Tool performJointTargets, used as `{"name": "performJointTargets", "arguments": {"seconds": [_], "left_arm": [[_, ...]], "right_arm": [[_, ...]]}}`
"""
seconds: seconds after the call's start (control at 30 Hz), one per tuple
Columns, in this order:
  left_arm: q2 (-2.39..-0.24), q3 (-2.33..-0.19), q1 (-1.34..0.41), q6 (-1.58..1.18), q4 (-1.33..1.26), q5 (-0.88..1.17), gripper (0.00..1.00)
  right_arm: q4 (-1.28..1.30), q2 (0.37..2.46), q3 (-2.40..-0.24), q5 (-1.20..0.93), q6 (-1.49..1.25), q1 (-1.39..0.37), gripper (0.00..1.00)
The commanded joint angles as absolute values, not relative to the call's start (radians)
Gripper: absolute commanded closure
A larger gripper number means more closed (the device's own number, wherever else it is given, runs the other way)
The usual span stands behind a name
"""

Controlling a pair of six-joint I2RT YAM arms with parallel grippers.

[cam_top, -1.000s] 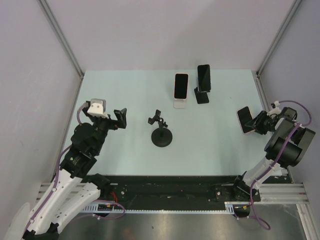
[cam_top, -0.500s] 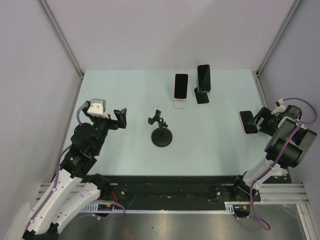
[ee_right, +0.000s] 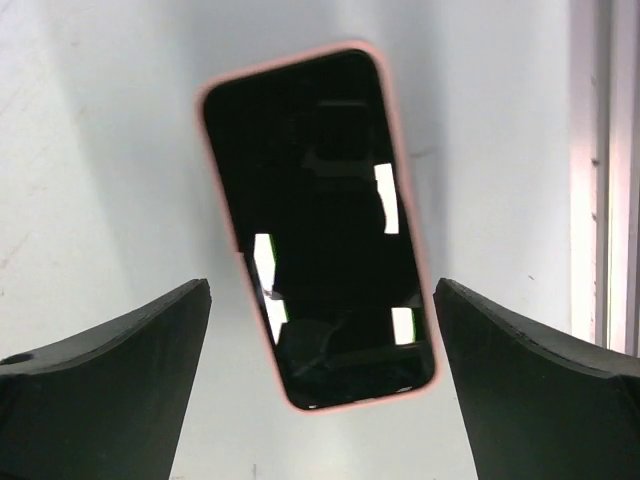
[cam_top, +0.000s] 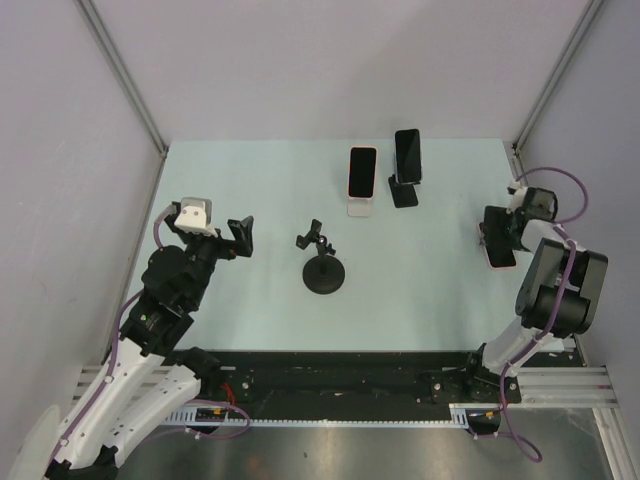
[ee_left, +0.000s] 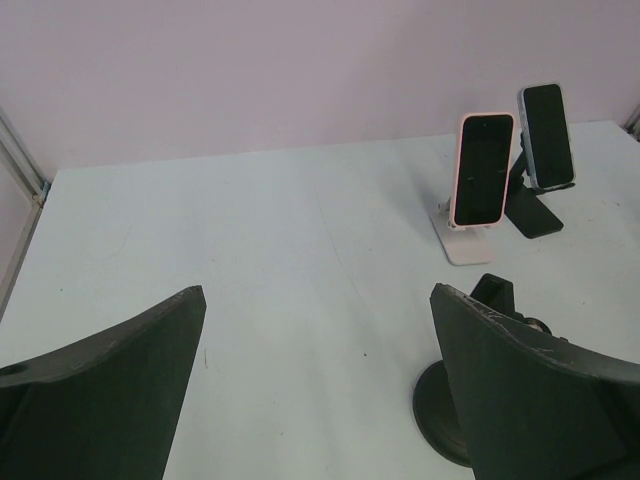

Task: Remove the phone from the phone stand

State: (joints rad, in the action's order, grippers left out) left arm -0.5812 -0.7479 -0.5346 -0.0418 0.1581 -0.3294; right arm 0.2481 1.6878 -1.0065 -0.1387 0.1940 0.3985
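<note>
The stand sits to the right in the top view, so my left gripper will go there next and turn onto the empty clamp's near end.
A pink-cased phone [ee_right: 315,225] lies flat on the table, screen up, near the right edge [cam_top: 500,257]. My right gripper [ee_right: 322,285] hangs open just above it, one finger on each side, touching nothing; in the top view the right gripper [cam_top: 498,230] partly covers the phone. A black round-based phone stand [cam_top: 322,268] with an empty clamp sits mid-table. My left gripper [cam_top: 240,237] is open and empty, left of that stand [ee_left: 450,420].
At the back, a second pink phone [cam_top: 361,172] leans on a white stand [cam_top: 361,208], and a dark phone [cam_top: 407,155] leans on a black stand [cam_top: 403,193]. A metal rail [ee_right: 605,170] borders the table right of the flat phone.
My right gripper has opened and let go of the pink phone, which now lies flat on the table. The right wrist swung back over it. The left arm has not moved.
</note>
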Motion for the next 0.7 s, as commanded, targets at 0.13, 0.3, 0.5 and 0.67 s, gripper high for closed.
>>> {"name": "performJointTargets", "arguments": {"seconds": [0.13,0.3,0.5,0.67], "left_arm": [[-0.587,-0.739,-0.538,-0.006,0.121,-0.298,0.00],[-0.617,-0.738,-0.537,-0.005,0.114,-0.162,0.00],[-0.689,-0.747,-0.537,-0.014,0.103,0.123,0.00],[-0.822,-0.778,-0.538,0.021,0.103,0.316,0.00]], "right_arm": [[0.192,1.614,-1.015,0.110,0.223,0.183,0.00],[0.179,1.542,-1.015,0.092,0.095,-0.029,0.00],[0.172,1.494,-1.014,0.088,0.032,-0.243,0.00],[0.138,1.430,-0.985,0.037,-0.020,-0.350,0.00]]}}
